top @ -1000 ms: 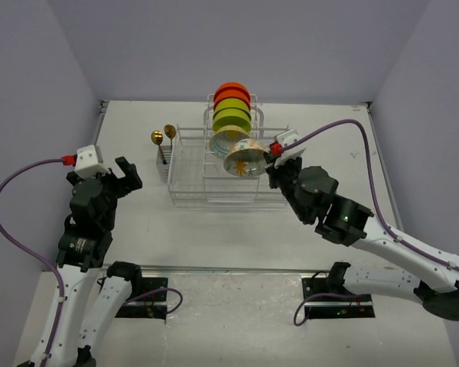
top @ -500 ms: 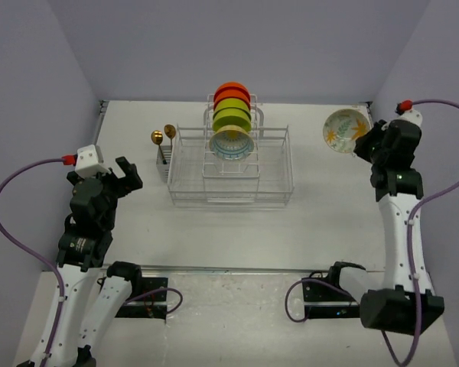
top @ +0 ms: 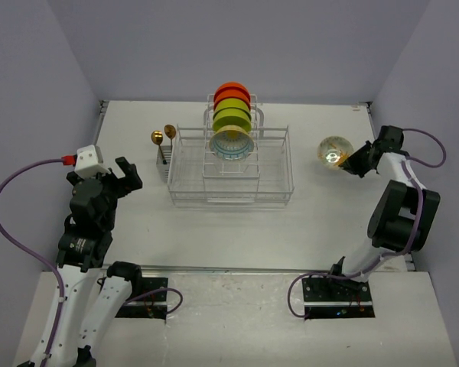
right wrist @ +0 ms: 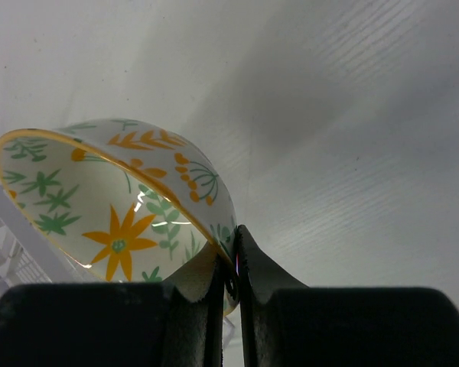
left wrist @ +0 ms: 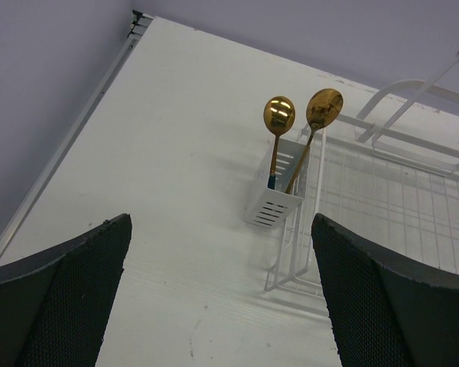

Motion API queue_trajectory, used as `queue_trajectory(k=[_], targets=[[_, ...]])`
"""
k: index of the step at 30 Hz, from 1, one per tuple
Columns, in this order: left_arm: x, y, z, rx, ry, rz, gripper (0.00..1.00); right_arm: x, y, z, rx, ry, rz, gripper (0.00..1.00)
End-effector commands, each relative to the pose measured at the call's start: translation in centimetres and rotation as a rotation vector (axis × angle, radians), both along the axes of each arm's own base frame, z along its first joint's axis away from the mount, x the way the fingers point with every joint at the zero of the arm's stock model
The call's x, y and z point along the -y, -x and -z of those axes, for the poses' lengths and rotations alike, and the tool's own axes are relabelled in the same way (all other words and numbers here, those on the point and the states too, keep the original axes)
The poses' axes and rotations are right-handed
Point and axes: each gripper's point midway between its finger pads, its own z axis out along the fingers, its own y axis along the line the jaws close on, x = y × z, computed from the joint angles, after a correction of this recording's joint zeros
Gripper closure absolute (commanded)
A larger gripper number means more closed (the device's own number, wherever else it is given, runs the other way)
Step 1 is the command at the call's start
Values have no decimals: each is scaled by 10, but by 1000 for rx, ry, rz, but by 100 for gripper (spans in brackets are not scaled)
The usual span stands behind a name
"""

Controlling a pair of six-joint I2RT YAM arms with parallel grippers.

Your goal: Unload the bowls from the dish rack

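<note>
My right gripper lowers the floral bowl [top: 333, 151] next until it meets the table and then releases it, since the bowl hangs tilted above bare table beside the rack.
The white wire dish rack [top: 231, 170] stands at the table's middle back. Several bowls stand on edge in it: orange-red [top: 232, 91], lime-green [top: 232, 116] and a pale patterned one [top: 231, 144] at the front. My right gripper [top: 349, 162] is shut on the rim of a pale floral bowl [top: 333, 151] right of the rack; the wrist view shows the bowl [right wrist: 118, 206] tilted, its rim pinched between my fingers [right wrist: 264, 267]. My left gripper [top: 122, 174] is open and empty, left of the rack, its fingers [left wrist: 69, 290] wide apart.
Two gold spoons [top: 163, 138] stand in a white holder [left wrist: 275, 200] on the rack's left end. The rack's left corner [left wrist: 306, 267] lies ahead of my left gripper. The side walls are close to both arms.
My right gripper carried the floral bowl out of the rack to the far right, then lowered it near the table right of the rack. The left arm has not moved.
</note>
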Motion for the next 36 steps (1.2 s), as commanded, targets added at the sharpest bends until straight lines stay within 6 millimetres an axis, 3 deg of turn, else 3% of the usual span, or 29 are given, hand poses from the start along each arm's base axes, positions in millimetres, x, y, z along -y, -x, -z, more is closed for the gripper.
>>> queue_trajectory(k=[1,5,9,11,12,15,18,21,22,24,25,27,30,31,32,33,34,35,36], targets=[[-4,-3,-7,32,-10,-13,0,2,-28,-8,51,-40,3,100],[-4,-3,-7,32,-10,-13,0,8,-21,30,-55,-28,17,93],[-2,-4,-5,25,-9,-4,0,6,-16,46,-79,-36,14,89],[-2,-4,-4,24,-10,-5,0,4,-18,42,-73,-41,3,85],[-3,-4,-4,23,-9,-10,0,5,-17,42,-75,-39,5,70],[-4,-4,-4,22,-9,-16,0,4,-14,40,-78,-33,5,52],[-4,-4,-3,20,-10,-19,0,4,-12,33,-63,-32,15,48],[-4,-4,-4,22,-10,-18,0,6,-12,-4,18,37,35,41],[-4,-4,-3,20,-10,-18,0,6,-11,-32,83,76,37,37],[-4,-4,-2,17,-11,-19,0,3,-9,-63,135,180,26,30],[-4,-4,-2,16,-11,-19,0,-9,-7,-92,198,243,-6,19],[-4,-6,-1,11,-12,-21,0,-21,-1,-121,244,325,-34,15],[-1,-8,3,-6,-18,0,0,-59,10,-169,388,454,-114,14],[1,-9,4,-11,-20,12,0,-102,16,-181,460,493,-256,14],[3,-10,7,-30,-21,23,0,-127,27,-208,607,519,-334,14],[3,-10,9,-45,-21,24,0,-151,36,-221,693,534,-434,14],[4,-8,12,-65,-16,24,0,-198,57,-233,799,570,-637,14],[4,-8,16,-79,-13,27,0,-213,74,-253,896,594,-688,14],[5,-8,20,-93,-12,28,0,-222,84,-259,927,633,-707,15]])
